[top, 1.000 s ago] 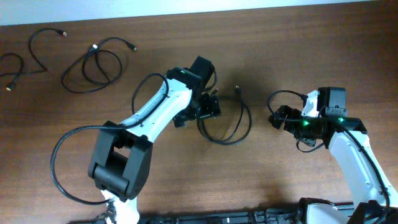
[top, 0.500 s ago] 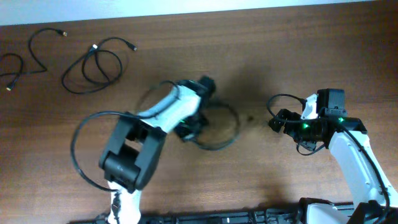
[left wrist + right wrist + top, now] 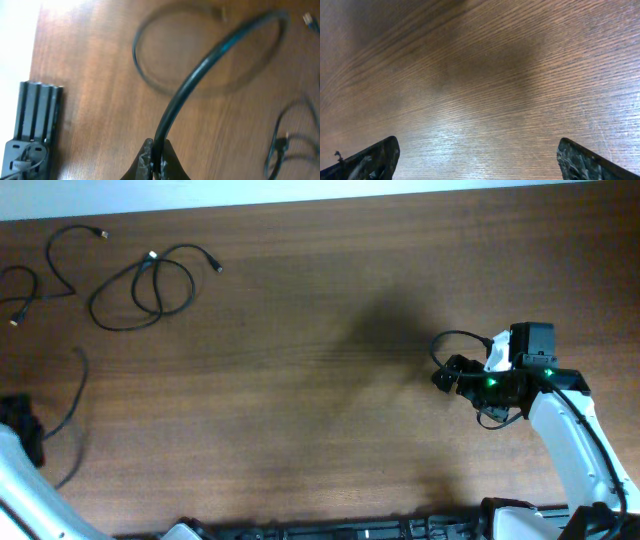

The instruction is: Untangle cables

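I will lower my left gripper to the bare wood next and let go of the thin black cable (image 3: 76,405) there, because that clear patch is below the gripper's raised fingers.
My left gripper (image 3: 156,146) is shut on a thin black cable (image 3: 200,70) that arcs up and to the right from its jaws. Behind it lies a blurred cable loop (image 3: 140,62). Overhead, the left gripper (image 3: 22,430) sits at the far left edge, with that cable (image 3: 76,405) trailing beside it. At the top left rest a looped cable (image 3: 192,283), a curved one (image 3: 50,252) and a short one (image 3: 30,290). My right gripper (image 3: 445,372) (image 3: 480,165) hangs open over bare wood at the right, holding nothing.
The wooden table (image 3: 320,410) ends at a white wall along the top. A black rail (image 3: 330,531) runs along the front edge. A black ribbed block (image 3: 35,117) stands at the left in the left wrist view, and more cables (image 3: 275,145) lie at its right.
My left gripper shut on the cable loop at mid-table and swung fast to the far left front, dragging the cable with it. The right arm has not moved.
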Controlling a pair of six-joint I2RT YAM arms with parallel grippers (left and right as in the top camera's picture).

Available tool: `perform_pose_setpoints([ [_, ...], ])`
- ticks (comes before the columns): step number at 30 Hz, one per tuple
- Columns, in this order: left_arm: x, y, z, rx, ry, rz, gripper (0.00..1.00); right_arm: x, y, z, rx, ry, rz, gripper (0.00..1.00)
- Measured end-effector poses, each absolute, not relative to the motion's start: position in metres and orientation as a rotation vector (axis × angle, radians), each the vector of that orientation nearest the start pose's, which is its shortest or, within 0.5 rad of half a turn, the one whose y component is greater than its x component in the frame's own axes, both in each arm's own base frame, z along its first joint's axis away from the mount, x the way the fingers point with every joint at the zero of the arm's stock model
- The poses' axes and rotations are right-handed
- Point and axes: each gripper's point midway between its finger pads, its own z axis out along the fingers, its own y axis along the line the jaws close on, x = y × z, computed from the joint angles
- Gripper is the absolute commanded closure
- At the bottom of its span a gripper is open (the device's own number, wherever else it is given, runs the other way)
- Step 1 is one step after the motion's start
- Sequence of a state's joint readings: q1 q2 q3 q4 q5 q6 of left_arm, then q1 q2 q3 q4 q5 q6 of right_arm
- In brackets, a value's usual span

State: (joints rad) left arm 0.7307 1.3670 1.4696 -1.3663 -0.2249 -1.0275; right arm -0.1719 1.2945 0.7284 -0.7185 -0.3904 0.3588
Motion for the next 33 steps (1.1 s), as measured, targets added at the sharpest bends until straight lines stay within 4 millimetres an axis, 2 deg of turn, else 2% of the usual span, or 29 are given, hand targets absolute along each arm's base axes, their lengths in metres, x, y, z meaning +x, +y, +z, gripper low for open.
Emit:
perform_pose_setpoints([
  [1,0.165,0.228,0.227,-2.253,1.658,0.259,1.0,0.26,0.021,0.063,0.665,2.757,0.596,0.01],
  [3,0.165,0.249,0.232,-2.245,1.552,0.246,1.0,0.26,0.021,0.063,0.664,2.757,0.596,0.01],
  [4,0.168,0.253,0.233,-2.236,1.536,0.238,1.0,0.26,0.021,0.063,0.664,2.756,0.596,0.01],
  [7,0.203,0.264,0.223,-2.197,1.544,0.077,1.0,0.264,0.021,0.064,0.658,2.743,0.595,0.01],
  [9,0.224,0.268,0.209,-2.204,1.565,-0.032,1.0,0.264,0.021,0.064,0.657,2.743,0.595,0.01],
  [12,0.233,0.27,0.177,-2.362,1.504,-0.095,1.0,0.264,0.021,0.064,0.657,2.742,0.595,0.01],
  [13,0.238,0.273,0.161,-2.418,1.491,-0.106,1.0,0.264,0.021,0.064,0.657,2.742,0.595,0.01],
  [14,0.244,0.279,0.142,-2.461,1.486,-0.109,0.93,0.264,0.021,0.064,0.656,2.743,0.595,0.01],
  [15,0.248,0.285,0.132,-2.472,1.48,-0.105,0.91,0.264,0.021,0.064,0.657,2.743,0.595,0.01],
  [16,0.251,0.293,0.117,-2.492,1.473,-0.079,0.59,0.264,0.021,0.065,0.657,2.741,0.595,0.01],
  [17,0.249,0.295,0.094,-2.545,1.492,-0.036,0.03,0.264,0.021,0.065,0.657,2.741,0.595,0.01],
  [18,0.247,0.296,0.082,-2.571,1.508,-0.018,0.01,0.265,0.021,0.065,0.657,2.738,0.595,0.01],
  [20,0.241,0.293,0.036,-2.677,1.565,0.041,0.01,0.265,0.02,0.065,0.686,2.731,0.6,0.01],
  [23,0.233,0.283,0.004,-2.753,1.642,0.073,0.01,0.265,0.02,0.065,0.7,2.729,0.602,0.01],
  [24,0.229,0.28,0.002,-2.77,1.667,0.081,0.0,0.266,0.02,0.065,0.7,2.728,0.602,0.01],
  [25,0.227,0.277,0.003,-2.779,1.678,0.084,0.24,0.268,0.02,0.066,0.695,2.718,0.602,0.01],
  [26,0.227,0.276,0.003,-2.781,1.68,0.085,0.69,0.27,0.02,0.067,0.689,2.709,0.601,0.01],
  [27,0.226,0.276,0.002,-2.78,1.691,0.085,0.87,0.271,0.02,0.067,0.689,2.708,0.601,0.01],
  [28,0.226,0.274,0.001,-2.782,1.699,0.087,1.0,0.271,0.019,0.067,0.689,2.706,0.601,0.01],
  [30,0.226,0.272,-0.001,-2.779,1.721,0.101,1.0,0.271,0.019,0.067,0.688,2.705,0.601,0.01],
  [31,0.232,0.274,0.0,-2.747,1.723,0.105,1.0,0.271,0.019,0.067,0.687,2.705,0.601,0.01],
  [33,0.237,0.276,0.0,-2.681,1.76,0.198,1.0,0.271,0.019,0.067,0.687,2.705,0.6,0.01],
])
